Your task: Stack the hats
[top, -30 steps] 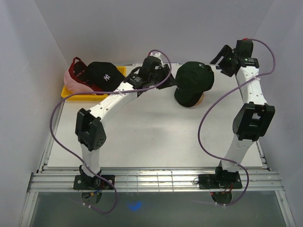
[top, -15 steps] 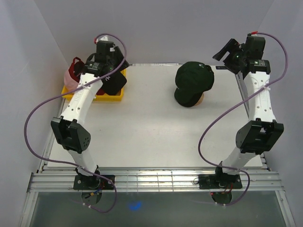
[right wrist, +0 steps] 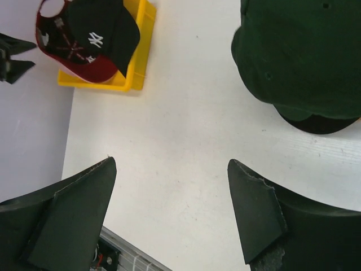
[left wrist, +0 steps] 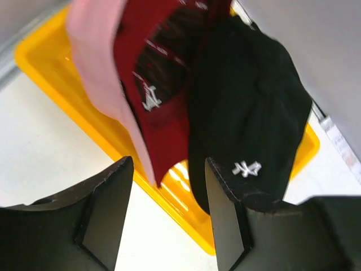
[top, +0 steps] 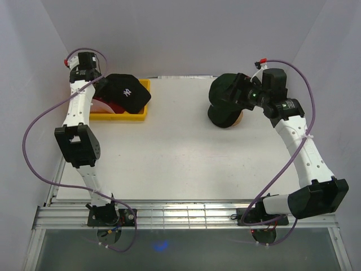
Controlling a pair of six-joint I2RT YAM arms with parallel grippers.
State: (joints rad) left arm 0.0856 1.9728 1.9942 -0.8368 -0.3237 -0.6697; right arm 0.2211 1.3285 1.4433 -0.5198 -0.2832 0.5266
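I will lower my left gripper next, rightward in the wrist view, onto the black hat's top; its fingers frame the tray's rim instead.
A black hat (top: 127,90) with a white logo lies over a dark red hat (left wrist: 163,84) and a pink hat (left wrist: 93,51) in the yellow tray (top: 121,114) at the back left. My left gripper (top: 100,87) hangs open above the left part of that pile. In the left wrist view the left gripper (left wrist: 169,214) holds nothing, and the black hat (left wrist: 254,107) lies just past its right finger. A dark green hat (top: 228,99) sits on the wooden stand (top: 240,119) at the back right. My right gripper (top: 238,93) hovers open above it. In the right wrist view the right gripper (right wrist: 172,209) frames bare table, with the green hat (right wrist: 299,56) above.
White walls close in on the table (top: 180,158) at the back and on both sides. The yellow tray (right wrist: 137,53) stands against the left wall. The aluminium rail (top: 180,214) with both arm bases runs along the near edge.
My left arm has swung from the table's middle back to the far left over the tray, its jaws opening wider. My right arm has moved from the back right corner over the green hat.
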